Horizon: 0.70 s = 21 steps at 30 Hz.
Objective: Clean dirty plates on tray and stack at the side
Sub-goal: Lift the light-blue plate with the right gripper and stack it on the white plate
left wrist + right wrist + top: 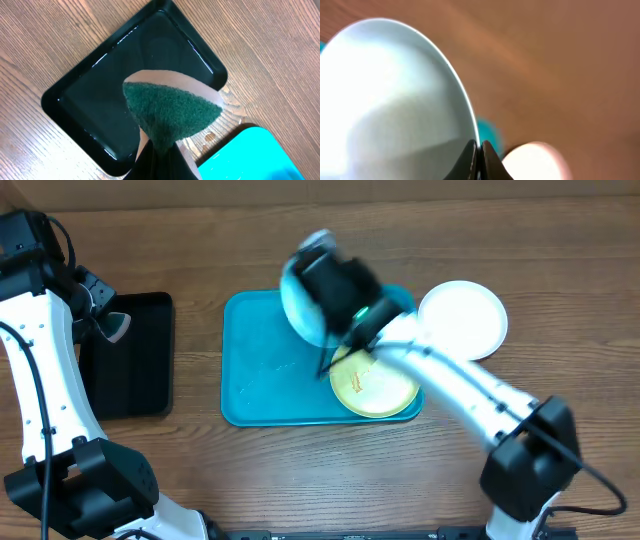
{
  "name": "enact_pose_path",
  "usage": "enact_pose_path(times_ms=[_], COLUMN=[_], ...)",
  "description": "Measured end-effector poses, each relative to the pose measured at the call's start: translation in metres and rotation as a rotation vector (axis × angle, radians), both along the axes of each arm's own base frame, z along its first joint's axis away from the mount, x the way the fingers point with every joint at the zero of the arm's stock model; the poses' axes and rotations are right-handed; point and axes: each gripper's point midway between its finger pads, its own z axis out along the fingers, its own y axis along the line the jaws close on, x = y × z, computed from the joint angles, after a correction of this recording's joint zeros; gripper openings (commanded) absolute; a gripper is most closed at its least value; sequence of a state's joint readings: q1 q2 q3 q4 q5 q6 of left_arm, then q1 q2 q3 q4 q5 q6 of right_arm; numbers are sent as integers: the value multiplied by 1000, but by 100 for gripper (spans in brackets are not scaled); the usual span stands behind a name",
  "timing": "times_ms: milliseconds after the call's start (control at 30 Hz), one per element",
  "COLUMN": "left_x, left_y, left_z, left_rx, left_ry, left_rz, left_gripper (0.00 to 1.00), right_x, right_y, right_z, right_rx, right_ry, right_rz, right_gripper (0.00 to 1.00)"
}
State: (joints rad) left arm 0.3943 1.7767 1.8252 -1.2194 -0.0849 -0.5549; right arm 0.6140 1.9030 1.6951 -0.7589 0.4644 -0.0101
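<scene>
The robot's right gripper should next swing over the white plate (462,318) (533,162), go down and let go, since that plate is below, to the gripper's right in the overhead view, already off the tray.
My right gripper (330,275) is shut on the rim of the light blue plate (298,312) and holds it lifted and tilted over the turquoise tray (260,370); in the right wrist view the plate (395,100) fills the left and the fingers (479,150) pinch its edge. The yellow-green plate (375,388), with orange smears, lies on the tray's right part. The white plate (462,318) lies on the table to the right of the tray, and shows blurred in the right wrist view (535,162). My left gripper (160,150) is shut on a green scouring sponge (170,110) above the black tray (125,90).
The black tray (135,355) sits left of the turquoise tray, with my left arm (40,350) over its left side. A corner of the turquoise tray (250,155) shows in the left wrist view. Small wet spots lie on the wood between the trays.
</scene>
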Motion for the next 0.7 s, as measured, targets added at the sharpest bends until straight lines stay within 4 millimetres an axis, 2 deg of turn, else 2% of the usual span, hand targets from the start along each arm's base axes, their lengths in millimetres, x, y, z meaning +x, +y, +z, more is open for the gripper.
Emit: enact_pose_path(times_ms=[100, 200, 300, 400, 500, 633, 700], left_x=[0, 0, 0, 0, 0, 1, 1], left_y=[0, 0, 0, 0, 0, 0, 0], left_z=[0, 0, 0, 0, 0, 0, 0], left_rx=[0, 0, 1, 1, 1, 3, 2], left_ry=[0, 0, 2, 2, 1, -2, -2], left_rz=[0, 0, -4, -4, -4, -4, -4], left_gripper=[4, 4, 4, 4, 4, 4, 4], right_x=[21, 28, 18, -7, -27, -44, -43], right_y=[-47, -100, -164, -231, -268, -286, -291], right_z=[-15, -22, -33, -48, -65, -88, -97], right_rx=[308, 512, 626, 633, 606, 567, 556], right_ry=[141, 252, 356, 437, 481, 515, 503], right_rz=[-147, -275, -440, -641, -750, -808, -815], right_gripper=[4, 4, 4, 4, 4, 4, 4])
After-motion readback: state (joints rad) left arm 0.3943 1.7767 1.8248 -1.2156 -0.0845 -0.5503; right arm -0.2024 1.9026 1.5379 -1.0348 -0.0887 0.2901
